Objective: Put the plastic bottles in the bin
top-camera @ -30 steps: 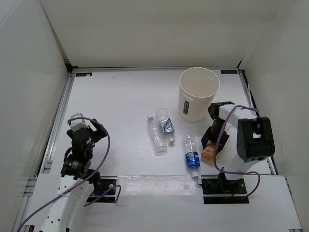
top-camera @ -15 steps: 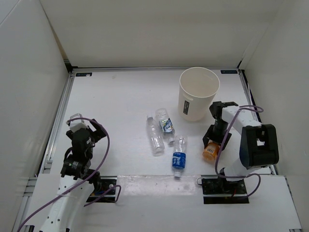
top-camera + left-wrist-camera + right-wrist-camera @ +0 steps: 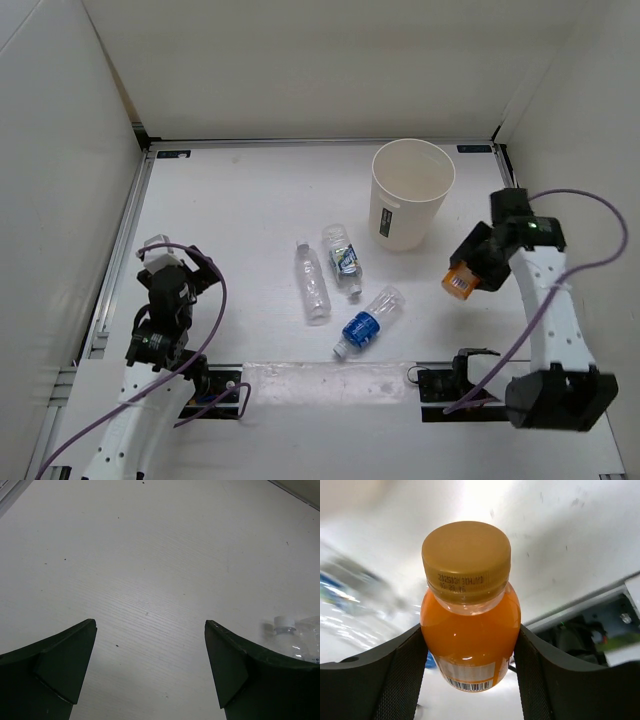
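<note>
My right gripper is holding the orange bottle and will carry it up over the rim of the bin's opening (image 3: 413,170), outward and to the gripper's left in the top view, then release it.
My right gripper (image 3: 468,272) is shut on the short orange bottle (image 3: 459,281), held in the air just right of the cream-white bin (image 3: 410,192). In the right wrist view the orange bottle (image 3: 470,630) sits between both fingers (image 3: 400,680), cap (image 3: 466,560) pointing towards the camera. Three clear bottles lie on the table: a plain one (image 3: 311,285), one with a blue label (image 3: 344,259) beside it, and another with a blue label (image 3: 367,322) lying askew nearer the front. My left gripper (image 3: 180,262) is open and empty at the left; a white bottle cap (image 3: 285,625) shows at the right of its view.
White walls enclose the table on three sides. A metal rail (image 3: 118,260) runs along the left edge. Purple cables (image 3: 560,260) loop off both arms. The right arm's base plate (image 3: 470,385) sits at the front edge.
My right gripper has lifted the orange bottle off the table and risen to the right of the bin. The nearer blue-label bottle has rolled left and turned. The left arm has not moved.
</note>
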